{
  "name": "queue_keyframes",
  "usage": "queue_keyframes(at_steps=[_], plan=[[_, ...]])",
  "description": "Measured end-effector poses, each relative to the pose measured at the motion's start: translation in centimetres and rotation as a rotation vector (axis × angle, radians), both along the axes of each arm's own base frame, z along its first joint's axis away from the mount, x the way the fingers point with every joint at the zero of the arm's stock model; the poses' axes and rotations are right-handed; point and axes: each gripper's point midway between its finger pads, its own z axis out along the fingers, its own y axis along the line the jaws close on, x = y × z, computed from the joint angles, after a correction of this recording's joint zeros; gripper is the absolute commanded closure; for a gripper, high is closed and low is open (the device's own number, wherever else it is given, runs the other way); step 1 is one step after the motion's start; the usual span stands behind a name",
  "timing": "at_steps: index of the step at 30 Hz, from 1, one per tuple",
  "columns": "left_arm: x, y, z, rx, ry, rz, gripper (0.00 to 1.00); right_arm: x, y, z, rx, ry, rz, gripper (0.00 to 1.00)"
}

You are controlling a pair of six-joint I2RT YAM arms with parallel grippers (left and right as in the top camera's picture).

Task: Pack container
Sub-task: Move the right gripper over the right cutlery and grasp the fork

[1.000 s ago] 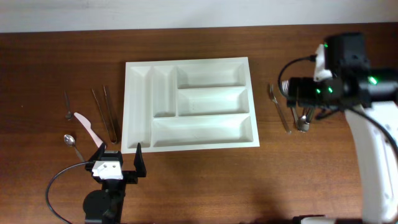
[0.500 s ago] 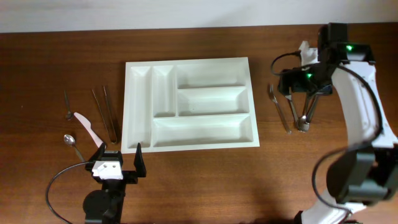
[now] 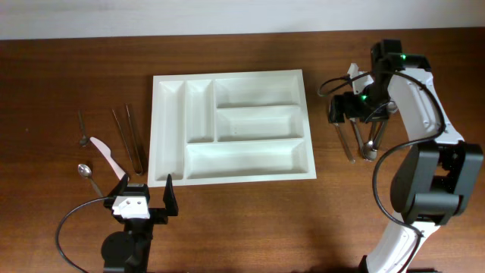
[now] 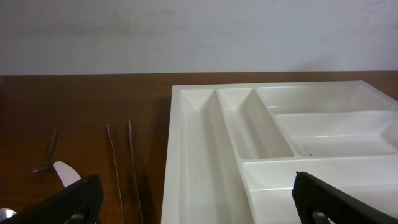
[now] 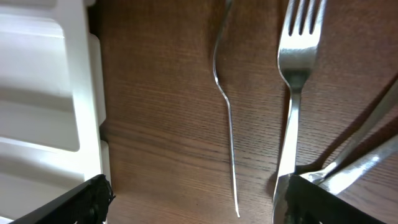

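My right gripper will move down next onto the near end of the thin edge-on utensil (image 5: 227, 118), because that straight end is between my open fingers, clear of the fork (image 5: 297, 74).
The container (image 3: 227, 77), a large white cutlery tray with five compartments, lies mid-table with nothing in it. My right gripper (image 3: 345, 114) hangs just right of it, open, over loose cutlery. In the right wrist view its jaws (image 5: 199, 202) straddle a thin edge-on utensil (image 5: 227, 118), with a fork (image 5: 297, 74) beside the right finger (image 5: 336, 199) and the container's rim (image 5: 81, 74) at the left. My left gripper (image 3: 144, 199) stands open near the table's front edge, at the container's front left corner (image 4: 174, 155), holding nothing (image 4: 199, 202).
More cutlery (image 3: 369, 140) lies crossed right of the fork. Left of the tray lie a pair of thin metal tongs (image 3: 129, 136), a small dark utensil (image 3: 82, 129), a white knife-like piece (image 3: 106, 155) and a spoon (image 3: 87, 174).
The right arm has swung left and its gripper now sits over the thin utensil next to the tray. The left arm has not moved.
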Motion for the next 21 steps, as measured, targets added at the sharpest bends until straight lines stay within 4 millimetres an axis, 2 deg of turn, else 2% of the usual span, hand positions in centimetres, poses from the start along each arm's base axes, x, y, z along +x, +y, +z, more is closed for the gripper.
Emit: queue_keyframes(at_steps=[14,21], plan=[[0.0,0.0,0.0,0.000,0.000,0.000,0.01,-0.8,-0.8,-2.7,-0.038,0.071,-0.093,0.12],[0.0,0.0,0.0,0.000,0.000,0.000,0.01,-2.2,-0.8,-4.8,-0.046,0.113,-0.112,0.12]])
